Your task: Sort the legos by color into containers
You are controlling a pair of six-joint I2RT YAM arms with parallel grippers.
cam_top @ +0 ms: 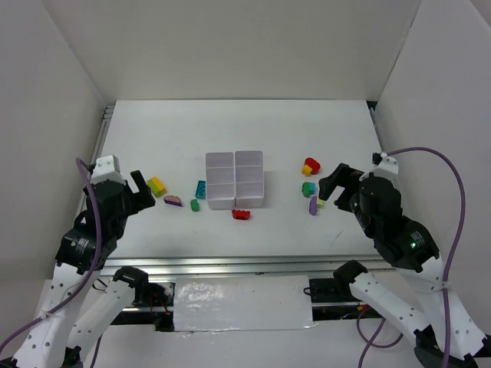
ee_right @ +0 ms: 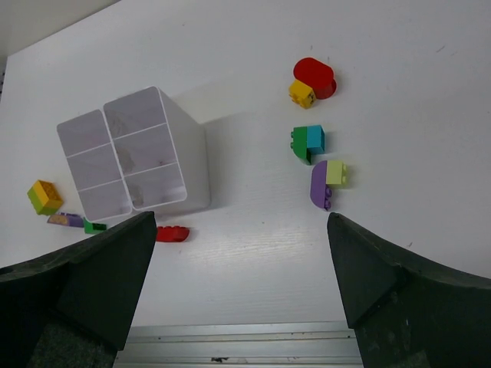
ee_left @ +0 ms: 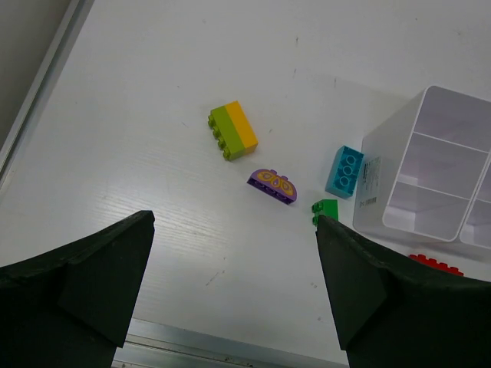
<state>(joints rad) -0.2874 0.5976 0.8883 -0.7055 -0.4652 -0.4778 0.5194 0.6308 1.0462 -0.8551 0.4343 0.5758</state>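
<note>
The right gripper goes down and to the left in the top view next, around the purple-and-lime lego pair (cam_top: pixel 315 205) (ee_right: pixel 327 181) nearest its open fingers.
The white six-compartment containers (cam_top: pixel 247 202) stand mid-table, and every compartment I can see into is empty. Left of them lie a yellow-and-green lego (cam_top: pixel 156 185), a purple arch (cam_top: pixel 173 201), a teal brick (cam_top: pixel 200 188) and a small green one (cam_top: pixel 195 205). A red lego (cam_top: pixel 242 214) lies in front of them. To the right are a red-and-yellow pair (cam_top: pixel 311 165), a green-and-teal pair (cam_top: pixel 308 188) and a purple-and-lime pair (cam_top: pixel 314 205). My left gripper (cam_top: pixel 143 190) is open and empty above the table, near the yellow-and-green lego (ee_left: pixel 233 130). My right gripper (cam_top: pixel 331 184) is open and empty beside the right cluster (ee_right: pixel 308 142).
A metal rail (cam_top: pixel 230 264) runs along the table's near edge. White walls enclose the left, right and back sides. Bare table lies behind the containers and between them and the right cluster.
</note>
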